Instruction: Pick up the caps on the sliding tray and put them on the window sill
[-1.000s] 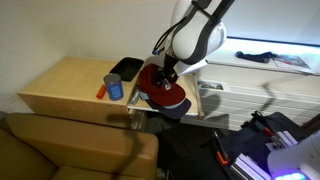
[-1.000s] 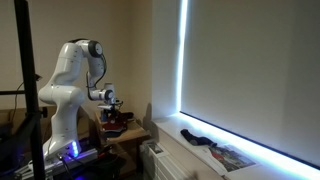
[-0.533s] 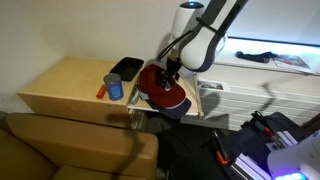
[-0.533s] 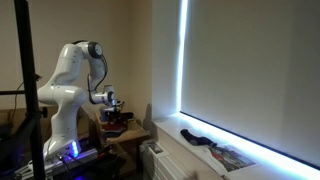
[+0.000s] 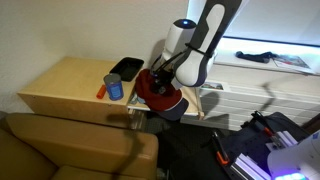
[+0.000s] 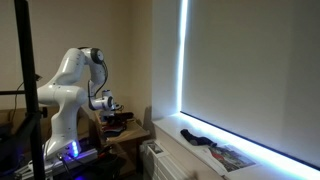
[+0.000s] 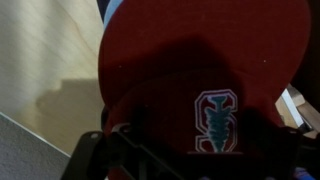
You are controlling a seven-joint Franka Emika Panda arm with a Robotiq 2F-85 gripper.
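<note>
I will next move my gripper down a little onto the maroon cap's top around the S emblem (image 5: pixel 151 85) (image 7: pixel 214 122) and close it, because its open fingers are already on both sides of the maroon cap there.
The maroon cap (image 5: pixel 158 93) lies on the sliding tray (image 5: pixel 207 101), which sticks out from the desk (image 5: pixel 65 85). A dark navy cap (image 5: pixel 173 113) peeks out under its front edge. My gripper (image 5: pixel 166 76) is down at the maroon cap's crown. In the wrist view the maroon cap (image 7: pixel 200 70) fills the frame, showing its S emblem, and my gripper (image 7: pixel 195 165) has its dark fingers spread apart on either side, open. The pale tray board (image 7: pixel 45 70) shows at the left. The white window sill (image 5: pixel 285 70) runs behind the arm; it also shows in an exterior view (image 6: pixel 260 165).
A blue can (image 5: pixel 115 87), a small orange object (image 5: pixel 102 92) and a black dish (image 5: pixel 126 68) stand on the desk. A dark item (image 5: pixel 256 56) and a magazine (image 5: pixel 296 62) lie on the sill. A brown sofa (image 5: pixel 70 150) is in front.
The arm has bent forward and down, and the gripper has come lower onto the maroon cap. The caps have not moved.
</note>
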